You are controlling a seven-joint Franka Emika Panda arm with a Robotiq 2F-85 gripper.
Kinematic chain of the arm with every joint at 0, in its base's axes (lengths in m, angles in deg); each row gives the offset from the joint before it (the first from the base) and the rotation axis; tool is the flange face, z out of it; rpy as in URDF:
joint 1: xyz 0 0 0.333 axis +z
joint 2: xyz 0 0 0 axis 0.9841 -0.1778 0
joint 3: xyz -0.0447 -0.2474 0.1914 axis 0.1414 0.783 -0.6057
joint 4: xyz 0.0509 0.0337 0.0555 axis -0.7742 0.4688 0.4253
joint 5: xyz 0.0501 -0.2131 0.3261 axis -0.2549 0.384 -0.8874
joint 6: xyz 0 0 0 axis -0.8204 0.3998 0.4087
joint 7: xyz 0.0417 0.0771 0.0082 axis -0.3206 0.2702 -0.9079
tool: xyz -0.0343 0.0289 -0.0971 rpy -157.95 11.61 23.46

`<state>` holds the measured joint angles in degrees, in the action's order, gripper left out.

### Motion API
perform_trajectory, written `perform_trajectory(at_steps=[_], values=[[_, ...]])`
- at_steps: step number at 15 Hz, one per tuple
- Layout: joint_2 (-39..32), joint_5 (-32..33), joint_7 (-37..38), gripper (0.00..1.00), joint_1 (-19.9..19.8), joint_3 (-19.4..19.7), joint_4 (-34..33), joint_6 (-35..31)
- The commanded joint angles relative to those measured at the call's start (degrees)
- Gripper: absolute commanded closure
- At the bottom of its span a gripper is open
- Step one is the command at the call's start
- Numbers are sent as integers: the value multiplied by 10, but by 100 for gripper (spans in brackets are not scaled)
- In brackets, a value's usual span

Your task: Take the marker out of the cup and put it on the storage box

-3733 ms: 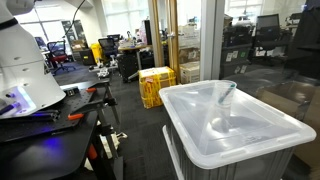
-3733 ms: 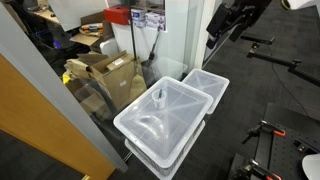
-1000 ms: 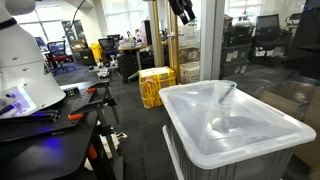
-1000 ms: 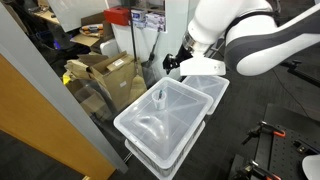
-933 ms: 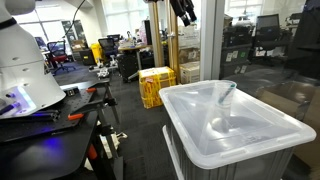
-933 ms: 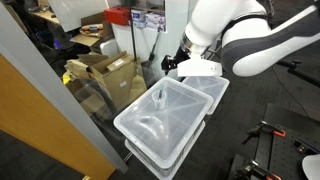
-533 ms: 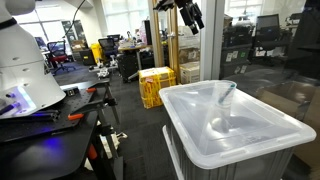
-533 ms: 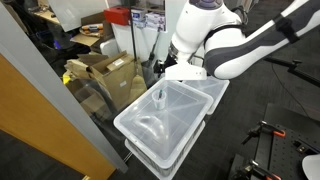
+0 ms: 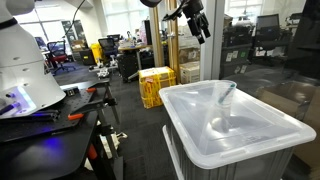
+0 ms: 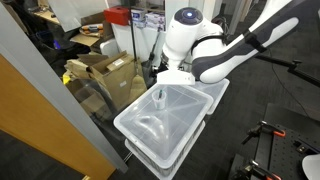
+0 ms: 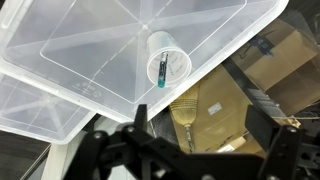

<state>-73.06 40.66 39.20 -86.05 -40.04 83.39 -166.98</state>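
Observation:
Next, my gripper moves down and outward to the upper end of the teal marker in the cup.
The storage box (image 9: pixel 235 135) is a large translucent bin with a recessed lid, seen in both exterior views (image 10: pixel 150 125). The clear cup (image 9: pixel 225 98) stands upright on the lid near its far edge (image 10: pixel 158 98). The teal marker (image 11: pixel 161 72) stands inside the cup (image 11: pixel 168 64) in the wrist view. My gripper (image 9: pixel 196 16) hangs high above the box, behind the cup (image 10: pixel 163 70). In the wrist view the gripper (image 11: pixel 199 118) is open and empty, its dark fingers (image 11: pixel 140 116) framing the floor beside the box's edge.
A second similar bin (image 10: pixel 208 84) sits beside the storage box. Cardboard boxes (image 10: pixel 105 72) and a broom (image 11: pixel 190 110) lie behind a glass partition. Yellow crates (image 9: pixel 155 86) stand on the floor. A desk with tools (image 9: pixel 50 112) is off to the side.
The arm has swung in from the top right of exterior view 2 and moved over the box's far edge, closer to the cup. The cup, marker and box have not moved.

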Motion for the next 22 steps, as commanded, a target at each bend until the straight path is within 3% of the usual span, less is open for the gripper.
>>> perform_trajectory(at_steps=[1, 5, 6, 10, 14, 22], values=[[-32, 14, 45, 0, 24, 17, -34, 29], [-60, 30, 91, 0, 56, 43, -61, 61], [-64, -2, 78, 0, 113, 100, -67, 60], [-95, -2, 96, 0, 169, 162, -100, 72], [-131, -40, 80, 0, 181, 176, -134, 88], [-199, -152, -4, 0, 164, 174, -199, 76]])
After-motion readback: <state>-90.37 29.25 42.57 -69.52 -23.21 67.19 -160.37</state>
